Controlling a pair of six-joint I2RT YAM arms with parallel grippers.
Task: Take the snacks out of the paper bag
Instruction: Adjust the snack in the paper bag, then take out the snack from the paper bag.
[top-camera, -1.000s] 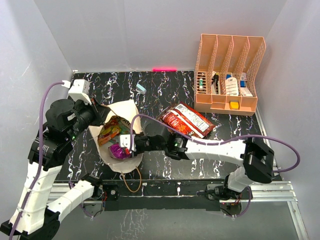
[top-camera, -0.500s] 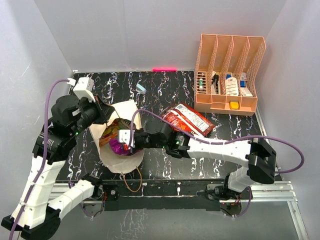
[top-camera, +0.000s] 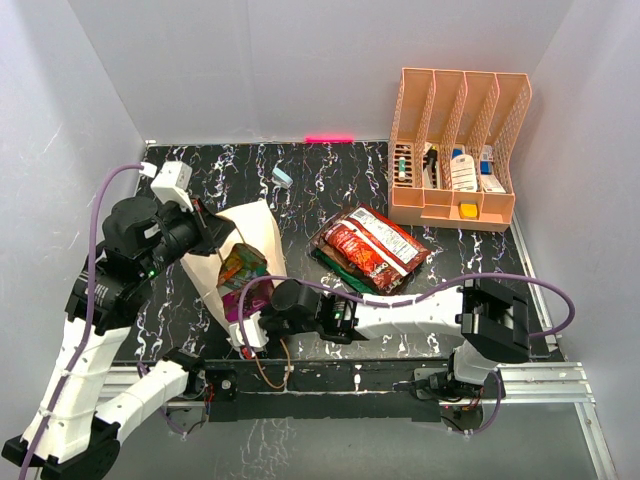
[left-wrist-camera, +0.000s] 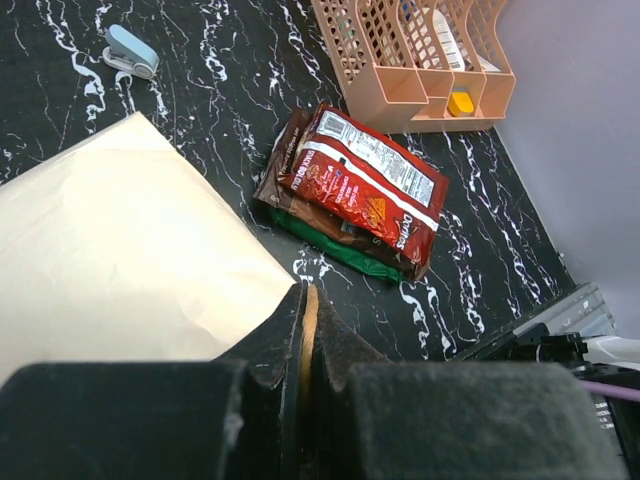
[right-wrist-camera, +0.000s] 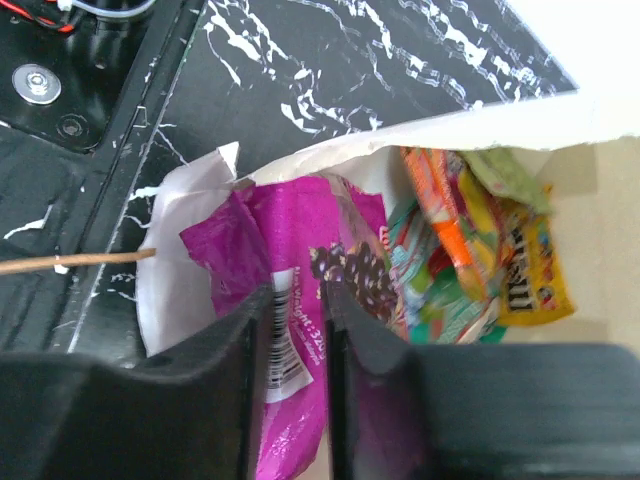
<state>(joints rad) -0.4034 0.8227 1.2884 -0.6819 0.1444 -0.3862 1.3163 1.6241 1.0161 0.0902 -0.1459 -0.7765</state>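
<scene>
My right gripper opens wider and moves down onto the barcode part of the purple packet (right-wrist-camera: 300, 225) next, since this packet lies nearest the bag's opening.
The tan paper bag (top-camera: 255, 232) lies tilted on the black marbled table, its mouth toward the near edge. My left gripper (top-camera: 208, 233) is shut on the bag's other cord handle, and a tan strip of it shows between the left gripper's (left-wrist-camera: 308, 322) jaws. My right gripper (right-wrist-camera: 297, 310) is at the bag's mouth (top-camera: 244, 320), jaws slightly apart over a purple packet (right-wrist-camera: 300, 225). Deeper inside lie a teal and orange packet (right-wrist-camera: 440, 285) and a yellow packet (right-wrist-camera: 528, 275). On the table, outside the bag, a red-brown packet (top-camera: 375, 245) lies stacked on a dark green one (left-wrist-camera: 345, 252).
An orange divided rack (top-camera: 455, 150) with small bottles and boxes stands at the back right. A tiny light-blue block (top-camera: 282, 177) sits behind the bag. The bag's brown cord handle (top-camera: 262, 370) hangs over the near table edge by the arm bases.
The left gripper has tipped the bag so its mouth faces the near edge. The right arm has swung from above the bag down to its mouth, and its jaws have parted a little.
</scene>
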